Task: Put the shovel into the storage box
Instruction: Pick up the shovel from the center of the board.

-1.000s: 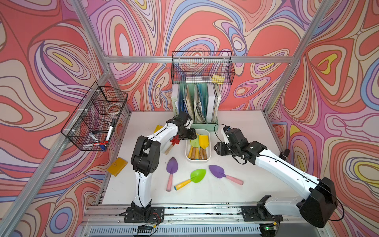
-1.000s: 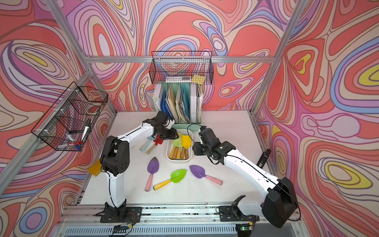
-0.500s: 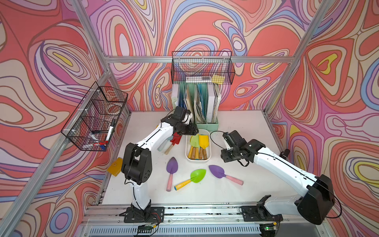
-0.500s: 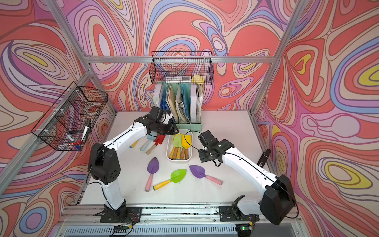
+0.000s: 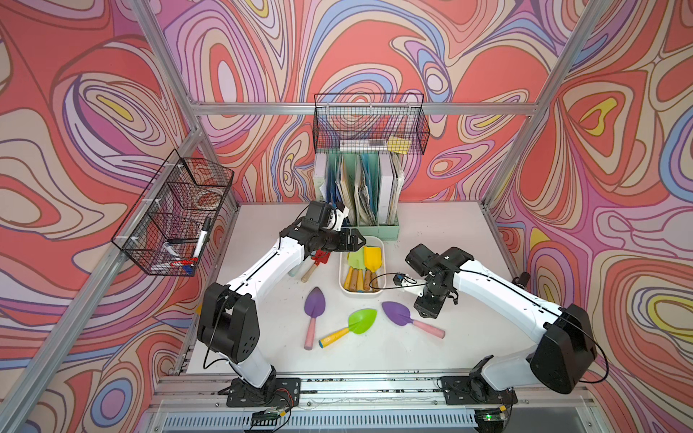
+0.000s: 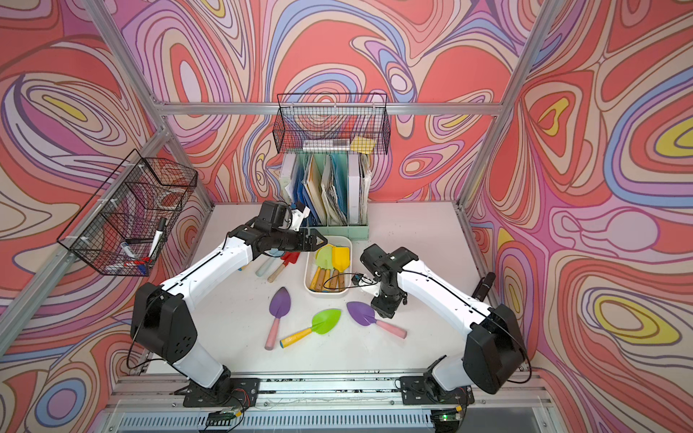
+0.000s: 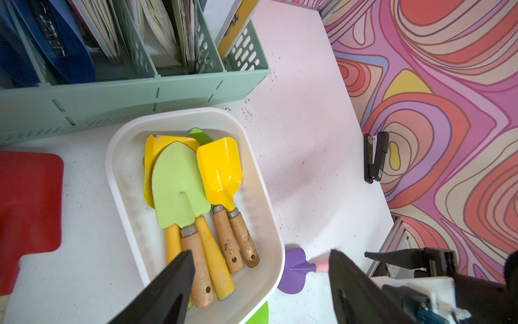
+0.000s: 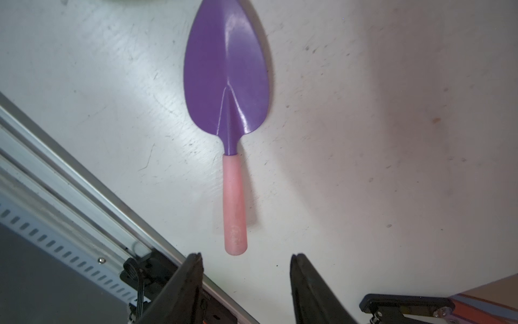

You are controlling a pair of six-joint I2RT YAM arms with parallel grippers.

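Note:
My right gripper lowers its open fingers, already lined up with the purple shovel's handle, and closes next. The part of the pink handle by the blade [image 5: 420, 324] [image 8: 232, 175] lies below it.
The white storage box [image 5: 361, 293] [image 6: 325, 294] [image 7: 117, 179] stands mid-table with several yellow and green shovels lying in it. A purple shovel with a pink handle [image 5: 397, 313] [image 6: 360, 313] [image 8: 227, 84] lies flat in front of the box's right side. My right gripper [image 5: 427, 311] [image 6: 382, 313] [image 8: 246, 255] points down just above its handle, open and empty, with the handle's end close to the fingertips. My left gripper [image 5: 362, 240] [image 6: 322, 240] [image 7: 260, 252] hovers over the box's far left corner, open wide and holding nothing.
Another purple shovel [image 5: 314, 305] and a green shovel with a yellow handle [image 5: 362, 321] lie in front of the box; a red shovel [image 5: 320, 256] lies to its left. The mint-green file holder [image 5: 360, 195] stands behind it. Black wire baskets [image 5: 369, 123] [image 5: 176, 213] hang on the walls. A stapler [image 7: 375, 157] sits at the table's right edge.
My right gripper has swung from beside the box toward the front, down over the purple shovel's handle. The left gripper has opened wider over the box.

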